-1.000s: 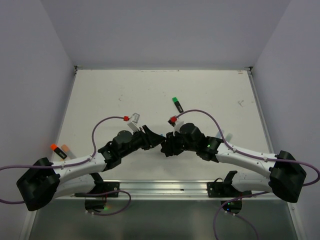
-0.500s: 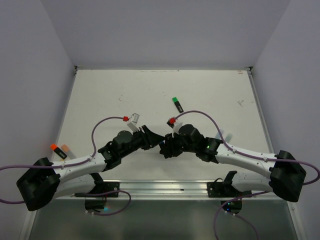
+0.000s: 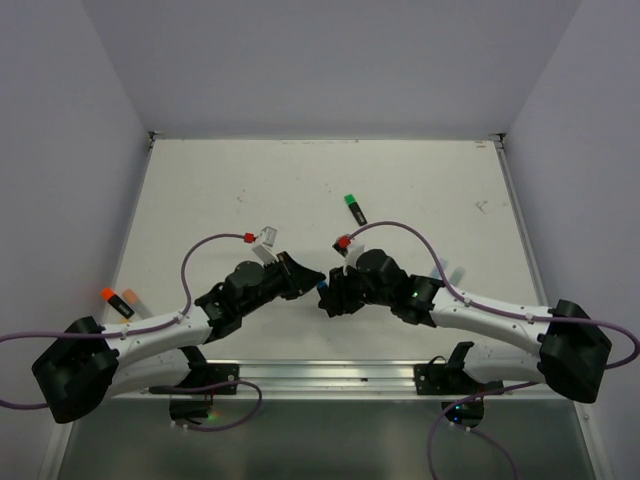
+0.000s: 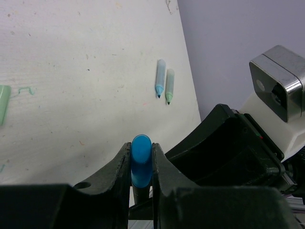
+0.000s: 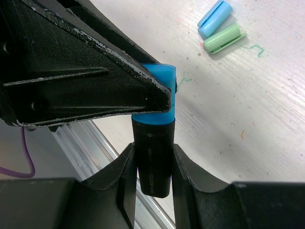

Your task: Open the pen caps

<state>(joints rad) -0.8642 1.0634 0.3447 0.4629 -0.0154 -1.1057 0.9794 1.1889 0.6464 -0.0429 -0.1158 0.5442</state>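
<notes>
I need to pull the blue cap off the marker next with my left gripper, lower it to the tabletop and release it there, because the tabletop is below, beside the loose caps already set aside.
A black marker body [image 5: 153, 157] with a blue pen cap [image 5: 157, 93] hangs between the two arms above the table's near middle. My right gripper [image 5: 153, 153] is shut on the black body. My left gripper [image 4: 141, 149] is shut on the blue cap [image 4: 141, 160], whose rounded end pokes out past the fingertips. From above, the two grippers meet nose to nose, left gripper [image 3: 303, 280] and right gripper [image 3: 330, 296], with a bit of the blue cap [image 3: 322, 287] showing between them. The cap sits on the marker.
A green-capped black marker [image 3: 353, 208] lies behind the grippers. An orange-capped marker [image 3: 116, 303] lies at the left edge. Loose light blue cap [image 5: 214, 13] and mint cap [image 5: 224, 38] lie on the table. Uncapped light blue marker [image 4: 160, 83] and mint marker [image 4: 169, 86] lie to the right.
My left gripper's jaws have closed in onto the blue cap. Both arms have edged slightly left; the right grip on the black body is unchanged.
</notes>
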